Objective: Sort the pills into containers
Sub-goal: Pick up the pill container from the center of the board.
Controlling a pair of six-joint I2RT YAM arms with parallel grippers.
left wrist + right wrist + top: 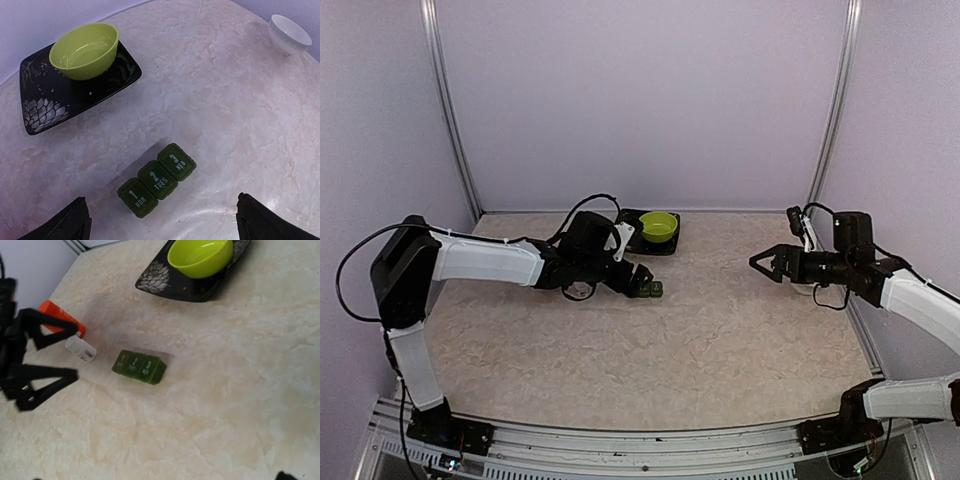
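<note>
The MON box (138,197) lies below, its row slanting between the left gripper's fingers, so the left gripper will next turn its fingers to straddle the box and lower them around it.
The containers (156,180) are three dark green boxes in a row, lids shut, marked 1 MON, 2 TUES, 3 WED. They lie on the marble table and also show in the top view (648,290) and the right wrist view (139,366). My left gripper (636,282) hovers just above them, open wide and empty, with the boxes still beyond its fingertips (70,222). My right gripper (760,263) is open and empty, off to the right, well away from the boxes. No pills are visible.
A lime green bowl (85,50) sits on a black patterned plate (40,107) behind the containers. A white bowl (290,32) stands at the far right. A small white bottle (81,349) lies by an orange object (60,320) left of the containers.
</note>
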